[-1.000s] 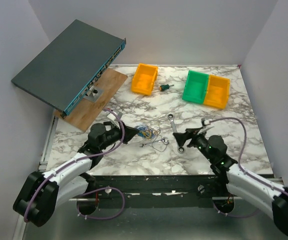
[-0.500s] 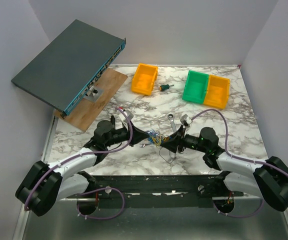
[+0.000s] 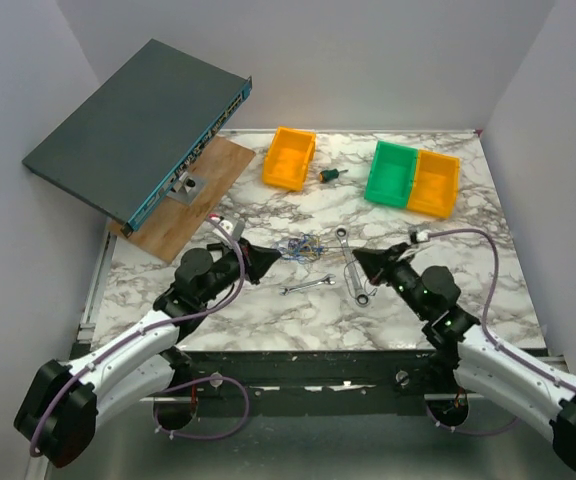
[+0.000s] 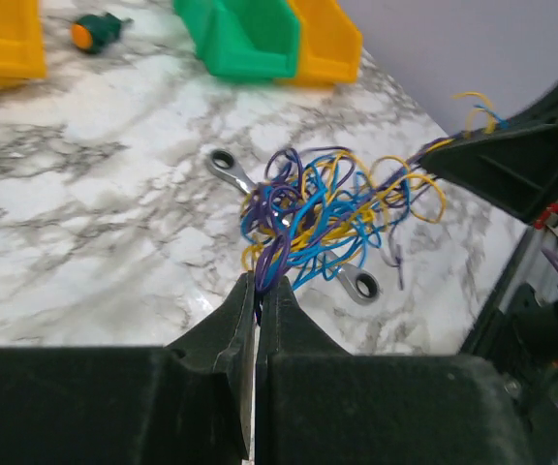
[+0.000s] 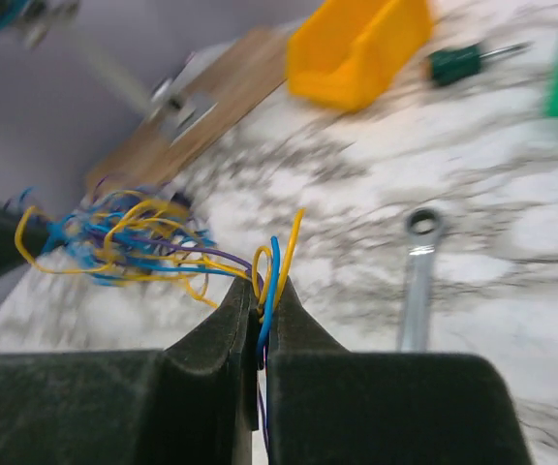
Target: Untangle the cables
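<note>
My right gripper pulls away from my left gripper, past the silver ratchet wrench, next, before it opens. The held cables still run into the bunched tangle.
The cables (image 3: 303, 246) are a small tangle of thin blue, yellow and purple wires, stretched between my two grippers above the marble table (image 3: 268, 310). My left gripper (image 3: 271, 256) is shut on purple and blue strands at the tangle's left end, pinched at its tips (image 4: 258, 281). My right gripper (image 3: 355, 257) is shut on blue, yellow and purple strands at the right end, which stick out past its tips (image 5: 267, 291). The bulk of the cables (image 4: 318, 208) hangs between the jaws. The right wrist view is blurred, with the cables (image 5: 124, 237) at the left.
A silver ratchet wrench (image 3: 353, 268) lies under the right gripper, and a smaller wrench (image 3: 308, 285) lies nearer the front. At the back stand an orange bin (image 3: 290, 157), a green bin (image 3: 394, 173), another orange bin (image 3: 435, 183) and a screwdriver (image 3: 331, 175). A network switch (image 3: 138, 125) leans over a wooden board (image 3: 183, 195) at the left.
My right gripper came in to the tangle, shut on strands, then rose. The left gripper rose, and the tangle now stretches between them, farther from the front edge.
</note>
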You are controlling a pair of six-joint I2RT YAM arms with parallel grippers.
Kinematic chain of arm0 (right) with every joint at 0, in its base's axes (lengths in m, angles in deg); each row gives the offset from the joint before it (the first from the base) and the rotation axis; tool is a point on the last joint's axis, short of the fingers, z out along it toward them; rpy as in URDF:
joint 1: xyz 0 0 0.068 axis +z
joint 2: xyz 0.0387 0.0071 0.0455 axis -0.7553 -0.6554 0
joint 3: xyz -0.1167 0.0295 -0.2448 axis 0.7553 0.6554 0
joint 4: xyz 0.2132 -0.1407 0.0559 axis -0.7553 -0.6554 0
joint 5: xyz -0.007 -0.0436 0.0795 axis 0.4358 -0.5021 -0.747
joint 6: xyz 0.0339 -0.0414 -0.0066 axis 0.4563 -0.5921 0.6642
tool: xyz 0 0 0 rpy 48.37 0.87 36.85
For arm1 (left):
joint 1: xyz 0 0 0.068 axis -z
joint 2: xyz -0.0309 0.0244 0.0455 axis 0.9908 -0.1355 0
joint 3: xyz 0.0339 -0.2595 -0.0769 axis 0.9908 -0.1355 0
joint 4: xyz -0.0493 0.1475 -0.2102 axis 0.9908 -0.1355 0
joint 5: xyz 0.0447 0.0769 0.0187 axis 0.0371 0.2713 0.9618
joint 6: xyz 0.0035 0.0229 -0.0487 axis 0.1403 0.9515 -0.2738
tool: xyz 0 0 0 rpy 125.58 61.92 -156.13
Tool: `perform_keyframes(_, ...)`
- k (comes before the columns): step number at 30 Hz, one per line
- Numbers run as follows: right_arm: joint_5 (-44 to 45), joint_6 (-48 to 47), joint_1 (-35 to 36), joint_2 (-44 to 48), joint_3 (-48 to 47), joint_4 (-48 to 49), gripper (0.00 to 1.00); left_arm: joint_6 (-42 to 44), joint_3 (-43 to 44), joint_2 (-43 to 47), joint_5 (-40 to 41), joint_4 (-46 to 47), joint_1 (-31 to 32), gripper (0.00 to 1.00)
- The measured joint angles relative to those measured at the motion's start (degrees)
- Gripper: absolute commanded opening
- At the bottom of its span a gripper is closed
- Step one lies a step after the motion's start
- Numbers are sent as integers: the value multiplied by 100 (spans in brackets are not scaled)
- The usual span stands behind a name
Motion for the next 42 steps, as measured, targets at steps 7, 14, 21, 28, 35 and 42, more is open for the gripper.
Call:
perform_keyframes(7, 2398, 485, -15, 2435, 680, -986, 1, -240, -284, 470, 927, -348, -181, 0)
perform_keyframes(14, 3324, 1056, 13, 3032, 859, -1799, 1, -531, -286, 551, 1228, -634, -184, 0)
perform_keyframes(21, 4826, 2562, 17, 2409, 481, -2887, 49, -861, -345, 769, 2041, -1021, -264, 0)
perform_keyframes(28, 2540, 492, -168, 1370, 501, -1255, 79, -81, -625, 343, 579, -7, -450, 0)
perform_keyframes(35, 107, -363, -162, 369, 507, 72, 80, 175, -402, -437, -789, 535, -385, 0)
perform_keyframes(42, -1241, -522, -162, -933, 326, 688, 79, 299, -391, -507, -1714, 1130, -83, 0)
